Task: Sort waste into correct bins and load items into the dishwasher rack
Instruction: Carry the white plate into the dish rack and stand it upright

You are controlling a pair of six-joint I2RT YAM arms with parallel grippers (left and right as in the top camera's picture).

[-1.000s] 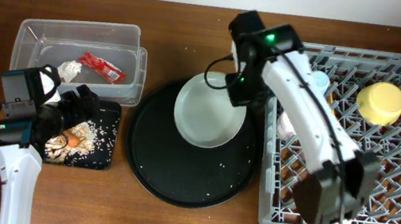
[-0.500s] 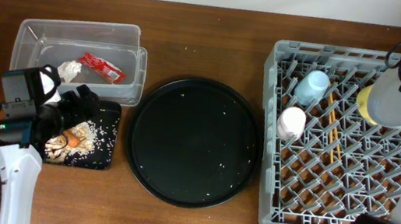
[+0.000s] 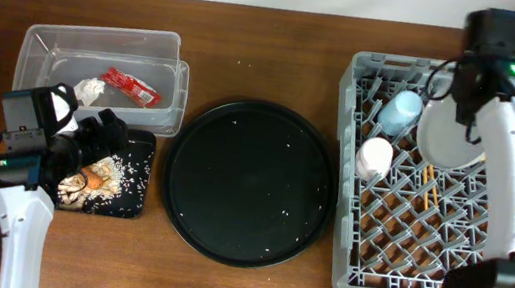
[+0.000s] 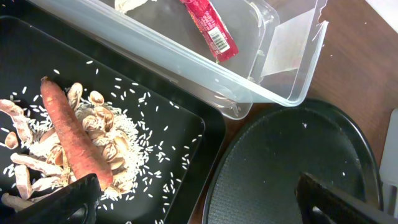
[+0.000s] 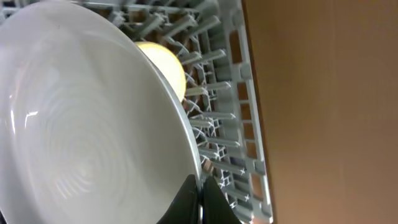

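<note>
My right gripper holds the pale grey plate and should next bring it down among the rack's wires, beside the light blue cup.
My right gripper (image 3: pixel 465 101) (image 5: pixel 199 186) is shut on the rim of the pale grey plate (image 3: pixel 448 139) (image 5: pixel 81 124) and holds it tilted over the dishwasher rack (image 3: pixel 404 248). The yellow bowl (image 5: pixel 166 62) shows behind the plate. In the rack are the light blue cup (image 3: pixel 401 112), the pink cup (image 3: pixel 374 158) and the chopsticks (image 3: pixel 426 188). My left gripper (image 3: pixel 102 139) (image 4: pixel 199 205) is open over the black rectangular tray (image 3: pixel 139 160) (image 4: pixel 180 118), which holds the carrot (image 4: pixel 71 134) and food scraps with rice (image 4: pixel 106 149). The clear tub (image 3: pixel 173 62) holds the red wrapper (image 3: pixel 132 87) (image 4: pixel 211 28) and the tissue (image 3: pixel 89 89).
A large round black tray (image 3: pixel 252 184) (image 4: pixel 292 168) with a few rice grains lies between the bins and the rack. Brown wooden table (image 3: pixel 271 45) lies all round; the rack reaches the right edge of the view.
My right arm carried the plate from the round tray to over the rack, first far right above the yellow bowl, now a little leftward. The left arm has not moved.
</note>
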